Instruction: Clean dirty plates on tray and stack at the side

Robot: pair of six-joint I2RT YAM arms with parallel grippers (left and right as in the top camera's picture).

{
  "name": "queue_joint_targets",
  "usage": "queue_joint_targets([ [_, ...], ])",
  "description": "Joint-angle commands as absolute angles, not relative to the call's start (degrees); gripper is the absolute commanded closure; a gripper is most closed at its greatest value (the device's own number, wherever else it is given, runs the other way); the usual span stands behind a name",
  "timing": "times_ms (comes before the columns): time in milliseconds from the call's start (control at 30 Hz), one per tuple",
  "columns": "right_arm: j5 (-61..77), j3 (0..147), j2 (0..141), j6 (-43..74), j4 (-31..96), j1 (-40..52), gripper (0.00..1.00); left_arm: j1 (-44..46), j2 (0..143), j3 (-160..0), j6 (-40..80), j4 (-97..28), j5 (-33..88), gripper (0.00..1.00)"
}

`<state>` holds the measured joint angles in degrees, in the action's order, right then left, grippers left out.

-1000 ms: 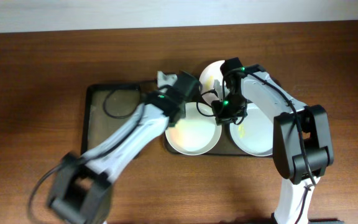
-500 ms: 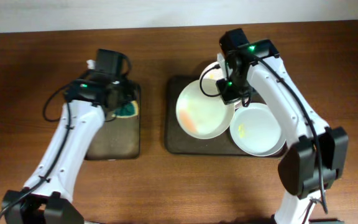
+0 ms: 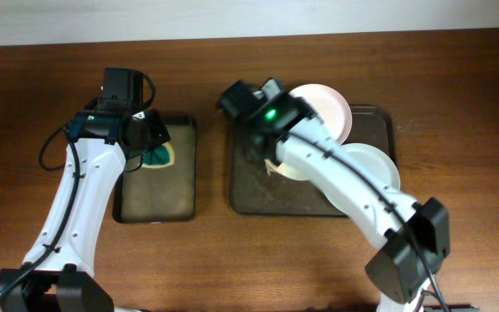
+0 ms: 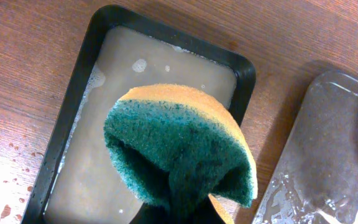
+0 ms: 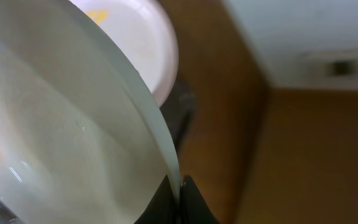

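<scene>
Bare wood is at the sides of the tray, so I will move my right gripper over the plates, toward the right in the overhead view, then down there to let go of the plate's rim.
Three white plates are over the dark brown-grey tray [image 3: 258, 192]. One plate [image 3: 326, 106] lies at the tray's back, one [image 3: 375, 166] at its right. My right gripper [image 3: 272, 158] is shut on the rim of the third plate [image 3: 289, 170], which is tilted steeply above the tray's middle. In the right wrist view the jaws [image 5: 179, 186] pinch that plate's [image 5: 61, 124] edge, with a yellow-smeared plate [image 5: 135, 37] behind it. My left gripper [image 3: 150, 143] is shut on a green and yellow sponge [image 4: 179, 146] above the small black tray [image 3: 158, 198].
The small black tray [image 4: 110, 112] holds cloudy soapy water. The large tray's wet corner [image 4: 337, 149] shows at the right of the left wrist view. Bare wooden table lies around both trays, and a pale wall runs along the back.
My left arm has moved off the large tray back over the small black tray with the sponge. My right arm has swung left and tipped its plate up on edge.
</scene>
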<state>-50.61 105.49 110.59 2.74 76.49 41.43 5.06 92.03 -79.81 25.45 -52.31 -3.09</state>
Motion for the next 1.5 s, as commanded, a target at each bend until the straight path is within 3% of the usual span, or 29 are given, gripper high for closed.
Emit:
queue_joint_targets([
  [0, -70.6, 106.7, 109.6, 3.4, 76.1, 46.7, 0.96, 4.7, 91.9, -79.7, 24.1, -52.2, -2.3, 1.00],
  [267, -75.1, 106.7, 109.6, 3.5, 73.1, 49.7, 0.96, 4.7, 91.9, -79.7, 24.1, -52.4, -2.3, 1.00],
  [400, -60.7, 106.7, 109.7, 3.5, 68.9, 46.4, 0.96, 4.7, 91.9, -79.6, 24.1, -52.4, -2.3, 1.00],
  [600, -22.1, 106.7, 109.9, 3.5, 67.3, 30.3, 0.96, 4.7, 91.9, -79.6, 22.4, -52.4, -2.6, 1.00],
  [833, 9.1, 105.6, 110.0, 3.5, 71.6, -0.8, 0.96, 4.7, 91.9, -79.6, 22.4, -52.4, -2.7, 1.00],
  [1167, 11.0, 92.3, 110.3, 11.5, 57.5, -32.2, 0.96, 4.7, 91.9, -79.6, 22.4, -52.4, -2.7, 1.00],
  [1467, 11.0, 77.8, 110.3, 17.9, 40.7, -40.2, 0.96, 4.7, 91.9, -79.6, 22.4, -52.6, -2.7, 1.00],
])
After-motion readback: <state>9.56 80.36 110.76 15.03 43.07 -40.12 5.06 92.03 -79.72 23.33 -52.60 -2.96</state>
